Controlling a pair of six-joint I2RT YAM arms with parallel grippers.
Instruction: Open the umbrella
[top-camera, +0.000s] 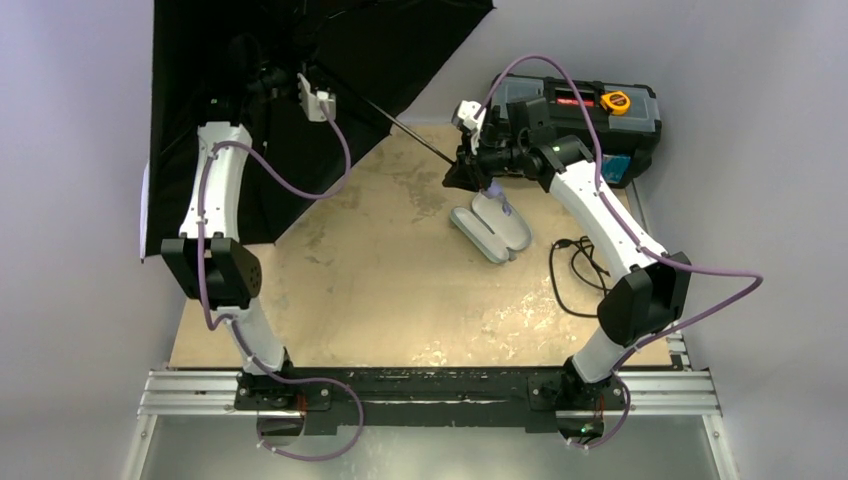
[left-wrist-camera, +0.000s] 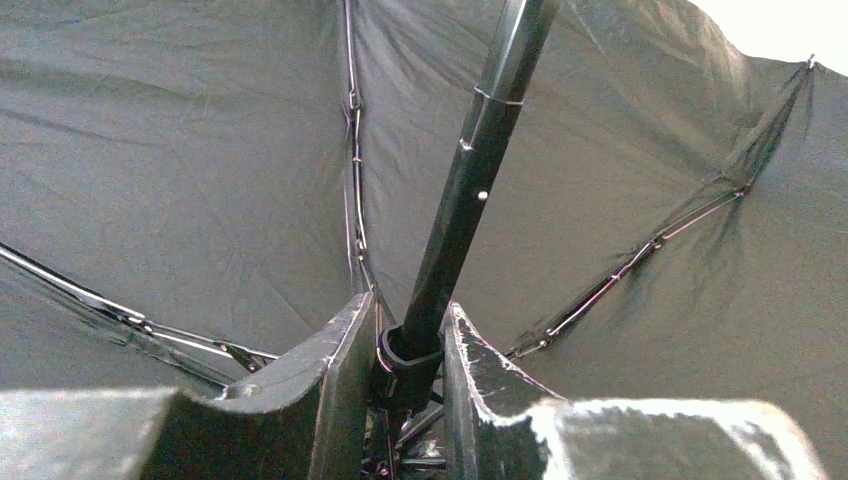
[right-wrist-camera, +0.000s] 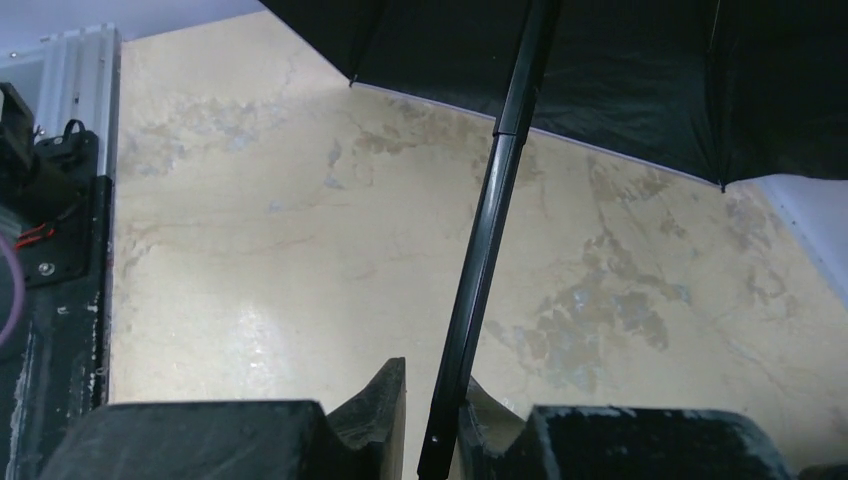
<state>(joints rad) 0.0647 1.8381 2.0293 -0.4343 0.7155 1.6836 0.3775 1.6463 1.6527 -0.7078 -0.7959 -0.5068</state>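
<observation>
The black runner collar (left-wrist-camera: 408, 362) comes free from between my left gripper's fingertips next, as the gripper eases slightly back and spreads its fingers; the canopy already stands open.
The umbrella (top-camera: 300, 60) stands spread open at the back left, its black underside (left-wrist-camera: 200, 180) facing me. Its thin black shaft (top-camera: 400, 125) slants down to the right. My left gripper (top-camera: 255, 78) reaches inside the canopy; in the left wrist view it (left-wrist-camera: 408, 345) is shut on the black runner collar (left-wrist-camera: 408, 362) around the shaft (left-wrist-camera: 470, 170). My right gripper (top-camera: 462, 175) straddles the shaft's lower end. In the right wrist view it (right-wrist-camera: 435, 400) is slightly open: the shaft (right-wrist-camera: 480, 250) rests against the right finger, with a gap to the left finger (right-wrist-camera: 385, 405). The handle is partly hidden.
A pale open glasses case (top-camera: 490, 232) lies on the tan table (top-camera: 380, 290) just below the right gripper. A black toolbox (top-camera: 590, 125) with a yellow tape measure (top-camera: 616, 100) on it stands at the back right. A black cable (top-camera: 575, 265) loops beside the right arm.
</observation>
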